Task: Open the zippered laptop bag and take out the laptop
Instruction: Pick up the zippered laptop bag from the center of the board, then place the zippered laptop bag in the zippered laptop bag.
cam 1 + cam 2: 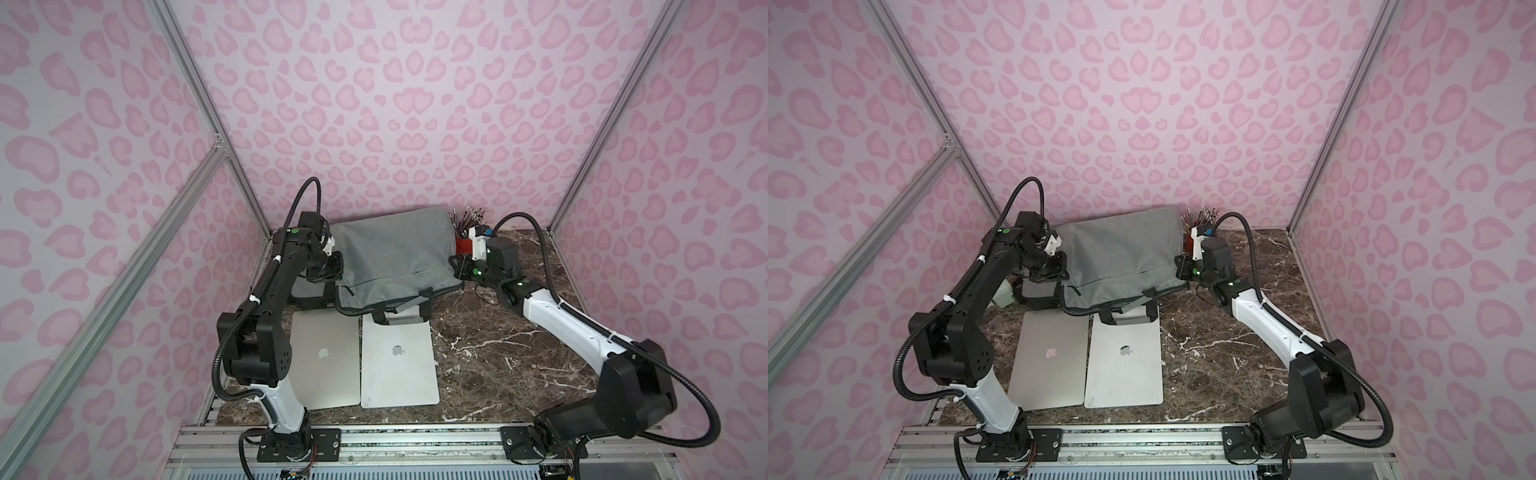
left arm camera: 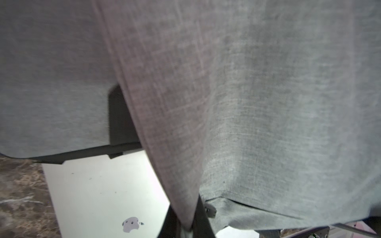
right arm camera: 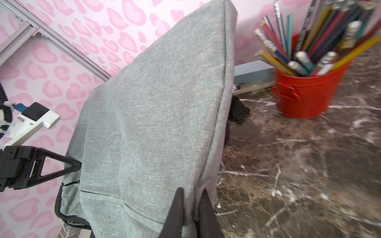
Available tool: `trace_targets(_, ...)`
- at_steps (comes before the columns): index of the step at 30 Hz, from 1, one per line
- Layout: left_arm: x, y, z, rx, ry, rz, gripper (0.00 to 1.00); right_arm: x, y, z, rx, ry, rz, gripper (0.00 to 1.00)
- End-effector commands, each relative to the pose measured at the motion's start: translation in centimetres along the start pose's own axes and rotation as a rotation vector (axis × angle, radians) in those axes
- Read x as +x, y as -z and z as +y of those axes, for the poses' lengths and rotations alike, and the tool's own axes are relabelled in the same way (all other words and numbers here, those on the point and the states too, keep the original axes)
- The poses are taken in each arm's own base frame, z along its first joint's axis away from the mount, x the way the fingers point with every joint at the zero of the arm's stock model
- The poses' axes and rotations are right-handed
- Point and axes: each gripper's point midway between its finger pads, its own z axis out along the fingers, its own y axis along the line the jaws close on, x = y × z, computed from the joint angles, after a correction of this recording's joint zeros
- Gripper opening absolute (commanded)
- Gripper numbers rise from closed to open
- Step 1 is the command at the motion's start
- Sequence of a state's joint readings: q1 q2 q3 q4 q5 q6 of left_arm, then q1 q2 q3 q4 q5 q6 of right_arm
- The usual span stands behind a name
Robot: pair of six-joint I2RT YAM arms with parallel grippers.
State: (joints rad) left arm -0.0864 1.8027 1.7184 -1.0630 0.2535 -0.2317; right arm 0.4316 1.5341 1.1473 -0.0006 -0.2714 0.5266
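The left gripper next needs to move outward and toward its nearest side to release the bag's fold over the dark grey object [image 1: 308, 291] [image 2: 55, 107], because the bag's handles hang over a laptop.
The grey laptop bag [image 1: 395, 249] [image 1: 1121, 253] hangs tilted above the back of the table, its black-trimmed opening edge and handles [image 1: 399, 313] lowest, toward the front. My left gripper [image 1: 338, 268] [image 2: 185, 212] is shut on a fold of the bag's left edge. My right gripper [image 1: 455, 266] [image 3: 192, 190] is shut on the fabric at its right edge. Two closed silver laptops lie flat side by side in front of the bag. The left laptop [image 1: 328, 353] [image 1: 1050, 357] is partly behind my left arm. The right laptop [image 1: 399, 361] [image 1: 1125, 357] has its far end under the handles.
A red bucket [image 1: 463, 243] [image 3: 305, 96] full of pencils stands at the back right, close behind my right gripper. A dark grey object [image 1: 311, 291] sits under my left gripper. Pink patterned walls close in the marble table [image 1: 519, 353] on three sides.
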Motion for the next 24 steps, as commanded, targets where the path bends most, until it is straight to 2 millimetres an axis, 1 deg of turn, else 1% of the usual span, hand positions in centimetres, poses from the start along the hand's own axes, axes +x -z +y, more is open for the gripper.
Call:
trace_targets(1, -3.4, 0.8, -0.8, 0.090, -0.036, -0.097, 0.04, -0.9, -2.2, 4.9, -0.183, 0.016, -0.016, 0.00)
trace_targets(2, -3.9, 0.8, -0.1, 0.081, -0.026, -0.094, 0.04, -1.0, -3.1, 5.5, -0.185, 0.021, -0.017, 0.00)
trace_targets(5, -5.2, 0.8, 2.1, 0.037, 0.007, -0.103, 0.06, -0.7, -5.8, 6.3, -0.172, 0.041, 0.000, 0.00)
trace_targets(6, -5.7, 0.7, 2.7, 0.033, 0.023, -0.110, 0.07, -1.3, -6.5, 7.0, -0.180, 0.048, -0.007, 0.00)
trace_targets(9, -6.7, 0.4, 4.4, 0.014, 0.057, -0.114, 0.09, -0.8, -8.8, 7.2, -0.174, 0.042, 0.005, 0.00)
trace_targets(11, -7.1, 0.1, 5.2, 0.000, 0.065, -0.109, 0.10, -0.6, -10.0, 7.4, -0.173, 0.040, 0.011, 0.00)
trace_targets(13, -7.6, -0.2, 5.8, -0.010, 0.072, -0.103, 0.13, -0.1, -11.2, 7.4, -0.158, 0.045, 0.022, 0.00)
trace_targets(19, -8.8, -0.3, 7.7, -0.050, 0.086, -0.096, 0.17, 0.8, -13.4, 6.8, -0.146, 0.029, 0.037, 0.00)
trace_targets(24, -9.2, -1.2, 8.4, -0.056, 0.084, -0.071, 0.18, 1.5, -14.8, 6.5, -0.137, 0.023, 0.042, 0.00)
